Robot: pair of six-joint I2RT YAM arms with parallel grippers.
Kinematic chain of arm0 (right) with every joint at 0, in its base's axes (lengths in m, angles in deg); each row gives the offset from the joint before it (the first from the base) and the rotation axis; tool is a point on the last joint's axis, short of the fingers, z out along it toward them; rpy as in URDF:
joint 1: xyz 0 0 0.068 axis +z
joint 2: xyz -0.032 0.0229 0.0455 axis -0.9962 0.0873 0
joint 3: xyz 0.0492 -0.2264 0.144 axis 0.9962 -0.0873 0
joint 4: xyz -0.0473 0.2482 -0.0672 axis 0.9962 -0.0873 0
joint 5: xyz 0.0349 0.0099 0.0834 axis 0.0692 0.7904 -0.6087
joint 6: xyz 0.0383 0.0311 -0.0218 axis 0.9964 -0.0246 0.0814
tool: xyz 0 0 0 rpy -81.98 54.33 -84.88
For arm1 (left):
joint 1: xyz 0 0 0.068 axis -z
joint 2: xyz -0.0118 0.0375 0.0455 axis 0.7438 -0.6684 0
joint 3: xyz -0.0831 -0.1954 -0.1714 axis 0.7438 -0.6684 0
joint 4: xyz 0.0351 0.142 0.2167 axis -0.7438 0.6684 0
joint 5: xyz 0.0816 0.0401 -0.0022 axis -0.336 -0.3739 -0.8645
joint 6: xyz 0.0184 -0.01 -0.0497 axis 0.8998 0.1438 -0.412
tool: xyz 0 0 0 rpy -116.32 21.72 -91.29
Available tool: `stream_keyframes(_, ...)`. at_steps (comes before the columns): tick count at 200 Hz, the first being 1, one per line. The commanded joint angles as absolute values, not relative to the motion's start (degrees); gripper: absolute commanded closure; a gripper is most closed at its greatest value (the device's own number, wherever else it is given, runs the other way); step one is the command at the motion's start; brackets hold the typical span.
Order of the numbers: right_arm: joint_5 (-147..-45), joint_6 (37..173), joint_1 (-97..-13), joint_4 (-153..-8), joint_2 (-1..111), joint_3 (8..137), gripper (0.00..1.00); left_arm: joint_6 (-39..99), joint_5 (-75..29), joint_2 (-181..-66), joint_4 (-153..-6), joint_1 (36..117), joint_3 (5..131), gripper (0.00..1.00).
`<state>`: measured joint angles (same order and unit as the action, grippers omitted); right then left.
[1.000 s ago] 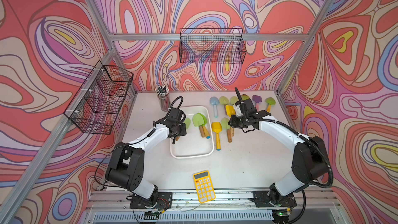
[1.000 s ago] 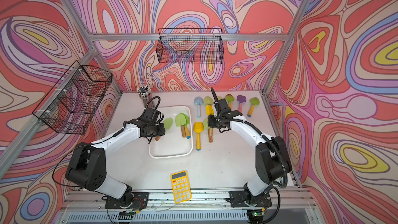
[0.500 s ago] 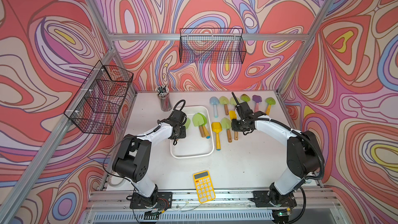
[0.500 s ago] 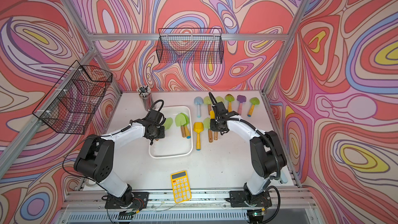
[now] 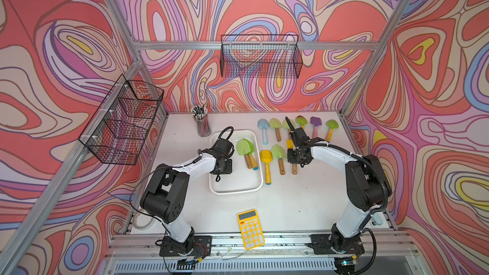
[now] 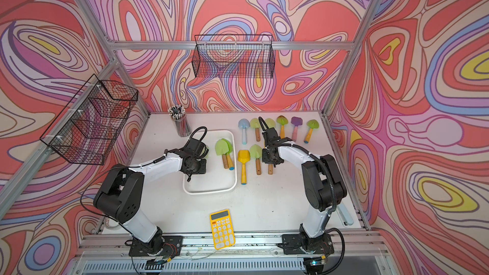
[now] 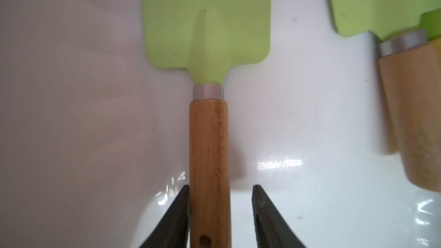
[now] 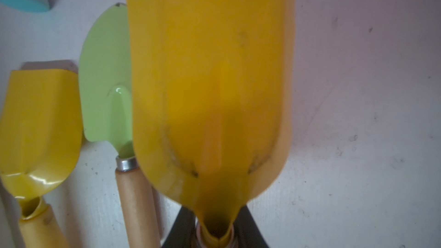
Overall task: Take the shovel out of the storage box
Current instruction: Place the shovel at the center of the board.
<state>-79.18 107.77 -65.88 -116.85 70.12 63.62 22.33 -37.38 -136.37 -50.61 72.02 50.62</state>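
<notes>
My right gripper next lowers the yellow shovel (image 8: pixel 210 79) onto bare tabletop (image 8: pixel 170 208) beside the green shovel and releases it, as its blade still hangs above the table.
The white storage box (image 5: pixel 235 189) (image 6: pixel 209 191) lies mid-table. In it lies a green square-bladed shovel (image 7: pixel 207 32) with a wooden handle (image 7: pixel 210 151). My left gripper (image 7: pixel 220 186) (image 5: pixel 223 166) is down in the box, open astride that handle; one fingertip (image 7: pixel 185 194) touches it and the other stands off. Two more green shovels (image 5: pixel 244 147) lie in the box's right half. To the right of the box, my right gripper (image 8: pixel 214 211) (image 5: pixel 296 154) is shut on a yellow shovel (image 8: pixel 210 79) low over the table.
Several loose shovels (image 5: pixel 296 125) lie along the back right; a yellow one (image 5: pixel 266 162) and a green one (image 5: pixel 279 157) lie just right of the box. A yellow calculator (image 5: pixel 250 228) sits in front, a pencil cup (image 5: pixel 202 124) behind, and wire baskets (image 5: pixel 260 56) (image 5: pixel 124 120) hang on the walls.
My right gripper has come down and forward with the yellow shovel beside the loose ones. My left gripper has shifted forward inside the box and its jaws have narrowed slightly round the handle.
</notes>
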Motion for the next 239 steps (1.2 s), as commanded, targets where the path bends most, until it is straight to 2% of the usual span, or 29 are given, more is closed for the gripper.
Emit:
stream_keyframes(1,-77.5,107.3,-66.2,-115.8,72.2,63.5,0.89,22.1,-37.0,-135.4,-50.8,72.2,49.1,0.55)
stream_keyframes(44,-76.7,107.4,-66.2,-115.4,74.8,64.3,0.88,22.0,-36.7,-134.4,-51.0,72.3,48.4,0.55)
stream_keyframes(123,-75.8,107.5,-66.4,-116.0,77.1,65.3,0.67,21.9,-36.1,-134.3,-51.2,72.8,47.9,0.55)
stream_keyframes(181,-75.6,107.7,-66.4,-118.0,70.4,66.2,0.61,22.1,-36.2,-135.9,-51.4,72.9,48.0,0.56)
stream_keyframes(239,-78.0,108.4,-66.4,-118.0,61.5,66.6,0.6,22.4,-38.4,-137.2,-51.5,72.8,49.3,0.6)
